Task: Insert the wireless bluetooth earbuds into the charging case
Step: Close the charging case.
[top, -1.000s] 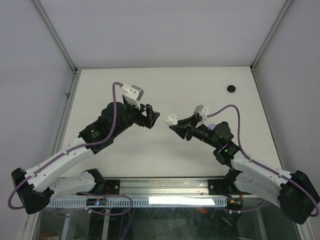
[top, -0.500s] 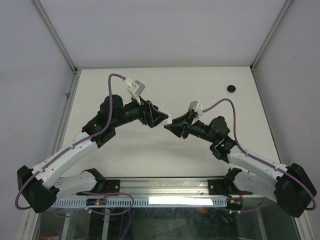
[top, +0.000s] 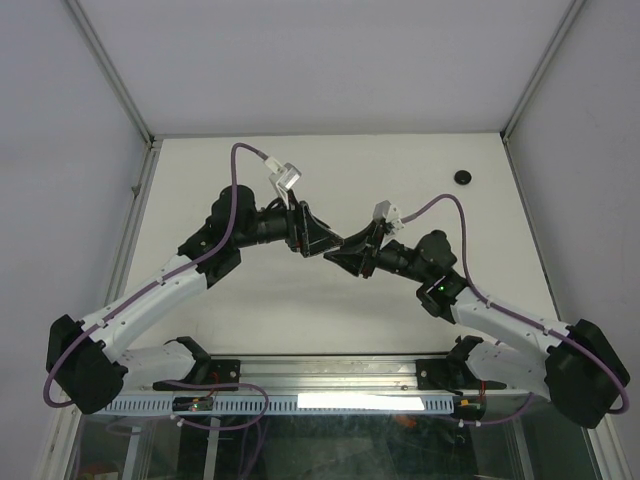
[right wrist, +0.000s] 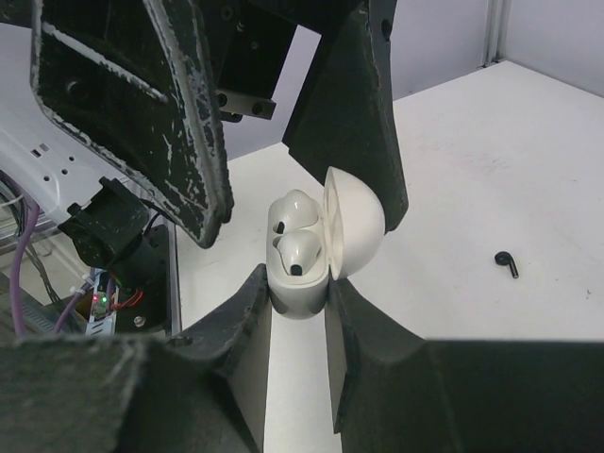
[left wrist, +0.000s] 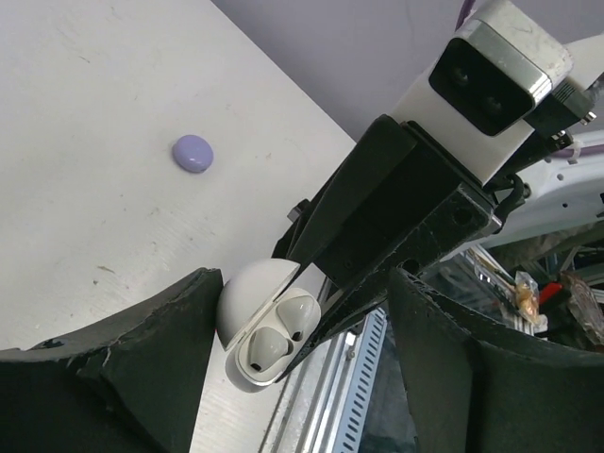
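Note:
The case in my right gripper should next move right in the top view, go down and be released on the tabletop by the lilac puck, both earbuds seated.
The white charging case is off the table with its lid hinged open, and my right gripper is shut on its lower half. Two white earbuds sit in its sockets, also seen in the left wrist view as earbuds. My left gripper is open and straddles the case. One of its fingers lies against the lid and the other stays clear. A black earbud lies loose on the table. From above, the left gripper and right gripper meet at mid-table.
A lilac puck lies on the white table to the right of the case. A black round puck sits at the back right. Grey walls enclose the table, and a metal rail runs along the near edge.
The left arm has swung right and the right arm slightly left, so the grippers now meet. The left jaws have come around the held case and narrowed a little.

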### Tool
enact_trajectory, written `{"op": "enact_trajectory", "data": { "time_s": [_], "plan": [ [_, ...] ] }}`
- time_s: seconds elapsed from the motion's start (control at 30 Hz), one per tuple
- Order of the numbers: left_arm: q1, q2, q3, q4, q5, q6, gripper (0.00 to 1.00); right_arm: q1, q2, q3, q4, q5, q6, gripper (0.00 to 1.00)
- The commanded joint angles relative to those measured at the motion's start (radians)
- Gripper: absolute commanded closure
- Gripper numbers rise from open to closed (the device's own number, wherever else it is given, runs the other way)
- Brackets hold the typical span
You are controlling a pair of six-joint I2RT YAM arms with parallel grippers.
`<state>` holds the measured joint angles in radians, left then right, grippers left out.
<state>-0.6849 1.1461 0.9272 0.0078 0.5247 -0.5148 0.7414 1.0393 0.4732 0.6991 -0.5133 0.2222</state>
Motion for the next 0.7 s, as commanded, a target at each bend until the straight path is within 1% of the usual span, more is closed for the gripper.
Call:
{"op": "enact_trajectory", "data": {
  "time_s": [0.0, 0.2, 0.43, 0.47, 0.5, 0.57, 0.67],
  "plan": [
    [0.015, -0.004, -0.003, 0.105, 0.120, -0.040, 0.29, 0.006, 0.011, 0.053, 0.082, -0.013, 0.020, 1.00],
    [0.024, -0.033, -0.017, 0.148, 0.168, -0.029, 0.30, 0.005, 0.031, 0.050, 0.041, -0.011, 0.028, 1.00],
    [0.037, -0.073, -0.029, 0.163, 0.171, 0.006, 0.27, 0.006, 0.033, 0.039, -0.033, -0.023, 0.036, 1.00],
    [0.041, -0.077, -0.029, 0.150, 0.154, 0.020, 0.27, 0.006, 0.028, 0.036, -0.049, -0.023, 0.036, 1.00],
    [0.044, -0.083, -0.029, 0.130, 0.132, 0.035, 0.26, 0.005, 0.023, 0.036, -0.080, 0.011, 0.046, 1.00],
    [0.053, -0.099, -0.030, 0.079, 0.041, 0.077, 0.25, 0.004, 0.007, 0.042, -0.172, 0.074, 0.050, 1.00],
    [0.056, -0.128, -0.030, -0.020, -0.167, 0.145, 0.23, -0.009, -0.023, 0.053, -0.357, 0.170, 0.067, 1.00]
  ]
}}
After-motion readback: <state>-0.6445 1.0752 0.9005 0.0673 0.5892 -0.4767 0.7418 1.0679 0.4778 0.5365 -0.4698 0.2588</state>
